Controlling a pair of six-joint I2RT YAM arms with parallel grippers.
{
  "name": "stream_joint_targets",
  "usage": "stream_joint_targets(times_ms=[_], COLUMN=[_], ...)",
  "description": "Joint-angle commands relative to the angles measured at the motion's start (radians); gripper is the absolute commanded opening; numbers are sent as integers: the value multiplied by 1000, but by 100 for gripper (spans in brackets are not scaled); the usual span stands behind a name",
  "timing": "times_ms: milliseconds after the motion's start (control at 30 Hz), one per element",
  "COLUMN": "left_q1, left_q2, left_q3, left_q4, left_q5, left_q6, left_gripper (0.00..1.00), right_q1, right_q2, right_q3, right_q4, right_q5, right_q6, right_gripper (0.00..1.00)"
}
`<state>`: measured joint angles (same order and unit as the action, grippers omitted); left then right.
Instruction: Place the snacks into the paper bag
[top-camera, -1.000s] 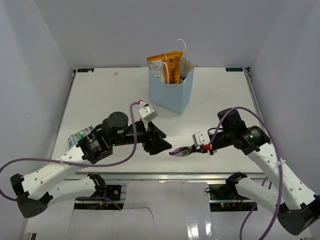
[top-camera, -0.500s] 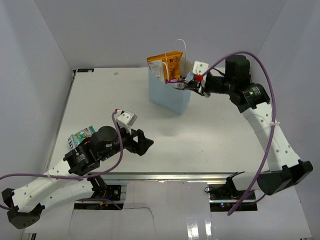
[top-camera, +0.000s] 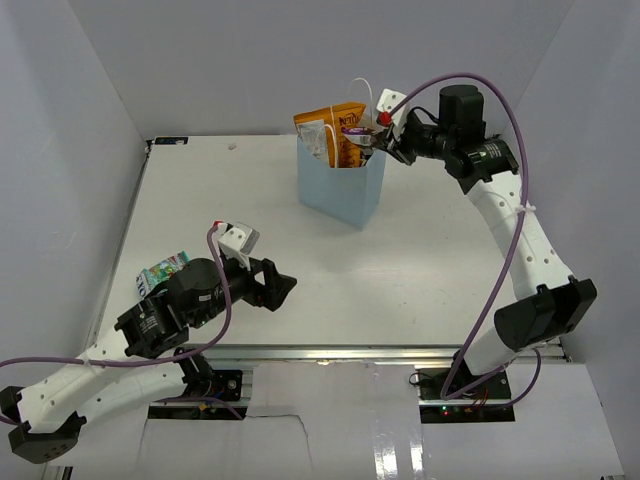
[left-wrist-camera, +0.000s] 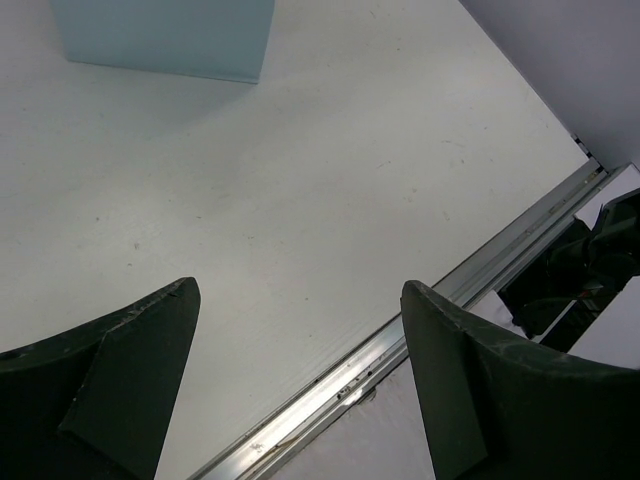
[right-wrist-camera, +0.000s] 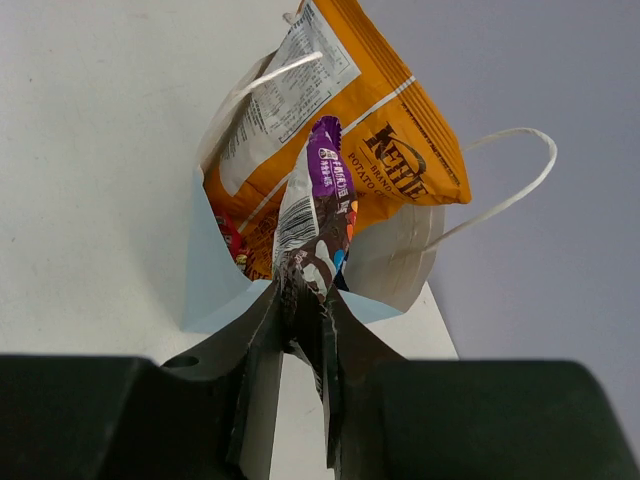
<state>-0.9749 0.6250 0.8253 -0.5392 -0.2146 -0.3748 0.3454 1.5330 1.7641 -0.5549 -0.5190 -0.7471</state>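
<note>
My right gripper will next lower the candy bar (right-wrist-camera: 318, 215) farther over the paper bag's open top and release it, as the orange chip bag leaves a gap there.
The light blue paper bag (top-camera: 340, 190) stands upright at the back middle, with the orange chip bag (top-camera: 335, 130) sticking out of it. My right gripper (top-camera: 372, 137) is shut on the dark purple candy bar (right-wrist-camera: 318, 215) and holds it over the bag's open top (right-wrist-camera: 395, 260); a small red packet (right-wrist-camera: 230, 238) shows inside. My left gripper (top-camera: 283, 287) is open and empty, high above the table, left of the middle. A green packet (top-camera: 160, 273) lies on the table at the left, beside my left arm. The bag's base also shows in the left wrist view (left-wrist-camera: 165, 40). The blue chip bag is out of view.
White walls close in the table on three sides. A metal rail (left-wrist-camera: 450, 295) runs along the front edge. The bag's white loop handle (right-wrist-camera: 500, 195) arches up on the far side.
My right gripper carried the candy bar from the front of the table up and over the bag's mouth. My left arm drew back toward the front left.
</note>
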Motion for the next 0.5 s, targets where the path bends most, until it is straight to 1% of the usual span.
stream_joint_targets(times_ms=[0,67,167,267,367,400,433,467], left_q1=[-2,-2,-2,-2,-2,-2,-2,-2], left_q2=[-4,1,5,-1,-1,7,13,19], left_q3=[-14,-21,-18,-25,-28,-25,-23,-20], left_q4=[-19,-19,-24,-22,-13,-13,-15,-15], left_q5=[-35,-40,-37,-40,-45,-45,-43,-40], left_q6=[-6,-7,-9,-10,-1,-1,-1,-1], left_gripper=[92,92,92,92,93,93,93,93], right_q1=[0,0,1,0,1,1,0,1], right_q2=[56,97,142,154,151,151,154,156], right_q3=[52,86,116,118,100,91,89,90], right_q4=[39,17,-3,-2,7,15,19,19], right_q5=[-10,-12,-6,16,25,27,30,30], right_q6=[-3,-12,-23,-23,-20,-17,-12,0], right_gripper=[8,8,12,20,30,35,44,47])
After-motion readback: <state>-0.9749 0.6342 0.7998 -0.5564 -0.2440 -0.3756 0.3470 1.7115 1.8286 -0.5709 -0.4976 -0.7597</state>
